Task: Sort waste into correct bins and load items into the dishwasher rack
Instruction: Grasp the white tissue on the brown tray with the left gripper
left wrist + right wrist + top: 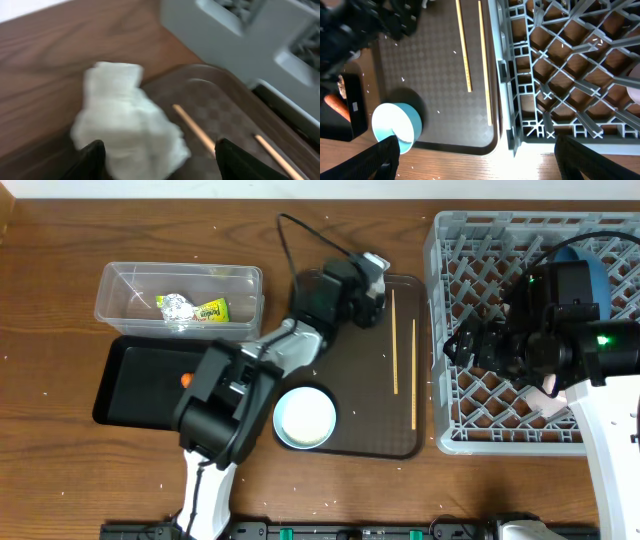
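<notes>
My left gripper goes down onto the near part of the tissue (125,120) next and closes there.
A crumpled white tissue (125,120) lies at the far edge of the brown serving tray (370,430). My left gripper (165,162) is open, its fingers on either side of the tissue; in the overhead view the gripper (372,275) is at the tray's top. Two chopsticks (394,340) lie on the tray, and a light blue bowl (305,417) stands at its front. The wrapper (205,309) lies in the clear tub (120,280). The carrot (185,378) lies in the black tray (130,370). My right gripper (490,160) is open and empty over the grey rack's (445,435) front left corner.
A dark blue plate (590,265) stands in the rack, partly hidden by my right arm. A pinkish cup (635,92) shows at the rack's edge. White grains (330,220) are scattered on the wooden table. A black cable (300,230) runs behind the left arm.
</notes>
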Controlling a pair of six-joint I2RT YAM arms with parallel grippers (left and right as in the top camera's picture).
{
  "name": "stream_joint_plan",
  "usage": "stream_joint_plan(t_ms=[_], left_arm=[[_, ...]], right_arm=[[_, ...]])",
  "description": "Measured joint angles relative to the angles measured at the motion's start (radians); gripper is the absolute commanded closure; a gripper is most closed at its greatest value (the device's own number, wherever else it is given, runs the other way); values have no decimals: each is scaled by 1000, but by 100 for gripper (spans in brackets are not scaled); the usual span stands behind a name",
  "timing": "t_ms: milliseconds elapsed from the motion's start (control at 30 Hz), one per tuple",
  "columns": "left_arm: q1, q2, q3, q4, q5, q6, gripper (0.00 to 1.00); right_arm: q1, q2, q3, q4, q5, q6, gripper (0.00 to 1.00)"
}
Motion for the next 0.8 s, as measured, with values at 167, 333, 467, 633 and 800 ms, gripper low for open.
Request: stream_joint_plan(t_ms=[167, 333, 467, 633, 800], left_arm=[[-34, 56, 0, 42, -31, 28, 31], [-31, 105, 0, 65, -51, 39, 44], [-29, 113, 0, 68, -60, 42, 76], [-28, 113, 0, 69, -61, 37, 94], [-28, 110, 0, 51, -63, 6, 94]], right_arm=[[0, 0, 0, 0, 0, 0, 8], [0, 0, 0, 0, 0, 0, 8], [0, 0, -1, 0, 0, 0, 8], [0, 0, -1, -1, 0, 0, 8], [0, 0, -1, -3, 0, 0, 8]])
